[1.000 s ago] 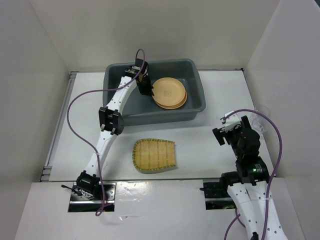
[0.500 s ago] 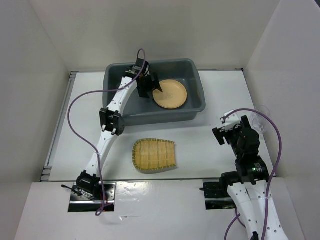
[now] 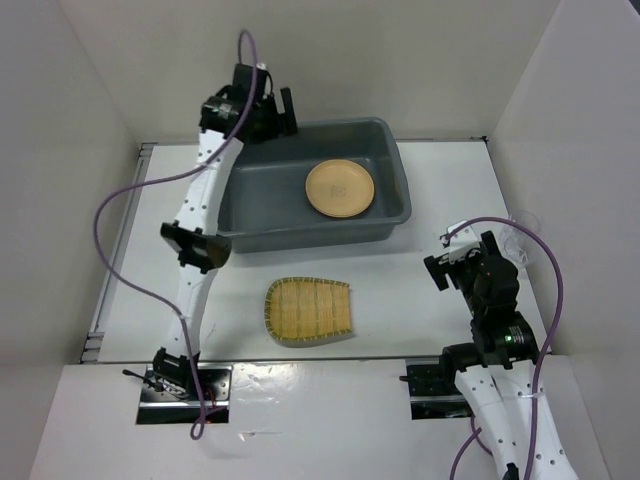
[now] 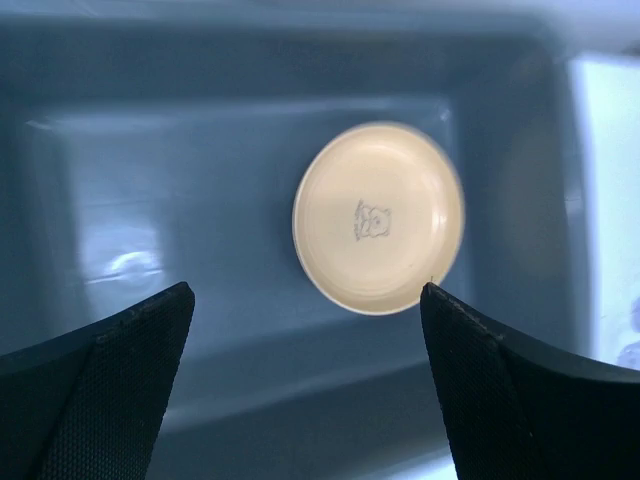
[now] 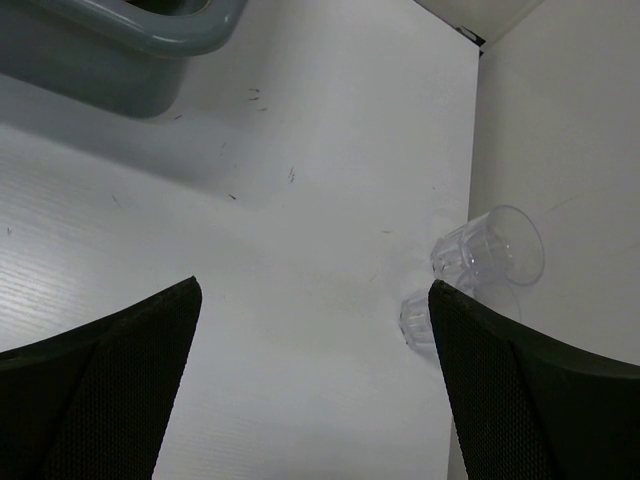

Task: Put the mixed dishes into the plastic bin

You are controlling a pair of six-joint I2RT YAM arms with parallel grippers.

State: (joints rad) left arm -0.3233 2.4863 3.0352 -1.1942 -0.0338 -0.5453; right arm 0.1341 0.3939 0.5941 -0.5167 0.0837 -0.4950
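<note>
The woven tray is still outside the bin, so my left gripper should next move back from above the bin [image 3: 300,236] and down to the woven tray's curved end [image 3: 269,308].
The dark grey plastic bin [image 3: 300,236] stands at the back of the table. A round yellow-orange plate [image 3: 340,187] lies flat on its floor, right of the middle. My left gripper [image 3: 274,118] hangs open and empty high above the bin's far left corner. In the left wrist view the plate [image 4: 378,217] sits ahead of that gripper [image 4: 305,290]. A tan woven tray [image 3: 309,309] rests on the table in front of the bin. My right gripper [image 3: 450,260] is open and empty, well above the table at the right. Two clear glass cups [image 5: 490,248] lie by the right wall, just beyond its right finger.
White walls close in the table on the left, back and right. The cups [image 3: 518,238] lie right at the foot of the right wall. The bin's near right corner [image 5: 160,35] shows at the top left of the right wrist view.
My left gripper opened and let go of the plate, which now lies flat in the bin. The left arm then rose and drew back to the bin's far left corner. The right arm stayed still.
</note>
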